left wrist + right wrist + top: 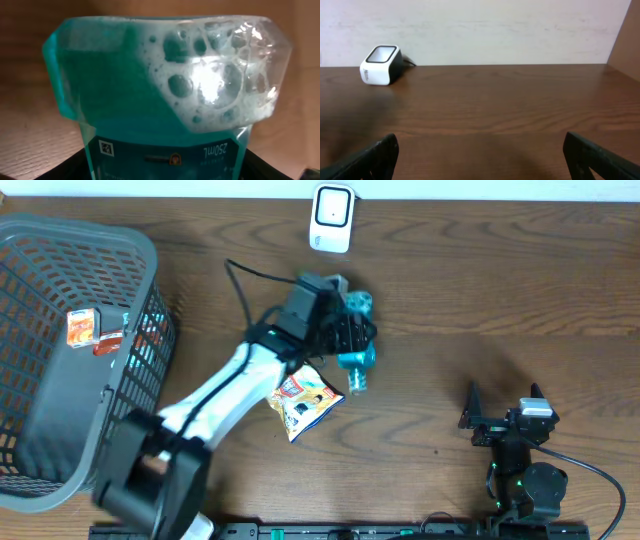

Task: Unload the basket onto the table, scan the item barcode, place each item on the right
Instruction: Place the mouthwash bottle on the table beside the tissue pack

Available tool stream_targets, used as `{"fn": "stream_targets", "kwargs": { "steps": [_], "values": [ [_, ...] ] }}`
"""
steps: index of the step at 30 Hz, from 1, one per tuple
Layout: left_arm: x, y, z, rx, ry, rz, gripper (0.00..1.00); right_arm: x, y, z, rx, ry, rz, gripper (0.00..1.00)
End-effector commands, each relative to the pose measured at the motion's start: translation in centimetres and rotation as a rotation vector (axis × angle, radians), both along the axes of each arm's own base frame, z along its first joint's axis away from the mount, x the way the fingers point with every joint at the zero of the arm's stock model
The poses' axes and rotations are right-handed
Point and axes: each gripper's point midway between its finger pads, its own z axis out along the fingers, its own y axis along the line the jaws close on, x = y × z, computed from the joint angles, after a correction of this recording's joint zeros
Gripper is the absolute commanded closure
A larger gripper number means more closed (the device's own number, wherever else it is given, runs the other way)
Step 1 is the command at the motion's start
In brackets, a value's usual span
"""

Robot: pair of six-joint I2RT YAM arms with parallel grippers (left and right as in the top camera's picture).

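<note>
Next, the left gripper brings the raised bottle down and back to release it, since the wood (344, 377) beside the yellow snack packet lies below and slightly back.
A teal mouthwash bottle (358, 360), foamy inside, sits in my left gripper (345, 332), which is shut on it near the table's middle. In the left wrist view the bottle (165, 85) fills the frame. Its dark label carries a small square code (106, 147) and faces the camera between the black fingers (67, 167). The white barcode scanner (331, 218) stands at the table's far edge, beyond the bottle, and shows in the right wrist view as the scanner (381, 65) at far left. My right gripper (505, 420) rests open at the near right, with nothing between its fingertips (377, 155).
A yellow snack packet (305, 402) lies on the table just near of the bottle. A grey mesh basket (60, 430) at the left holds an orange carton and a red packet (82, 327). A black cable (240, 285) runs along my left arm, looping above the wood.
</note>
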Motion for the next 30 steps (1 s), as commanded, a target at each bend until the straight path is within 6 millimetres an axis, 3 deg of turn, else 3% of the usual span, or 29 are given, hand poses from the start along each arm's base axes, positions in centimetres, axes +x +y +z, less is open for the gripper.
{"fn": "stream_targets", "kwargs": {
  "steps": [1, 7, 15, 25, 30],
  "values": [
    [0.6, -1.1, -1.3, 0.026, -0.002, -0.015, 0.6, 0.0, 0.1, 0.0, 0.013, 0.0, 0.002, 0.01],
    [-0.2, -0.2, -5.3, 0.15, 0.061, 0.016, 0.6, 0.0, 0.1, 0.0, 0.013, 0.0, 0.003, 0.01],
    [-1.3, 0.4, -8.4, 0.274, 0.07, 0.027, 0.59, 0.0, 0.1, 0.0, 0.013, 0.0, 0.002, 0.01],
    [-2.0, 3.7, -9.9, 0.444, 0.094, 0.093, 0.59, 0.0, 0.1, 0.0, 0.013, -0.001, 0.002, 0.01],
    [-2.1, 3.8, -10.0, 0.454, 0.092, 0.083, 0.59, 0.0, 0.1, 0.0, 0.013, -0.001, 0.003, 0.01]
  ]
}}
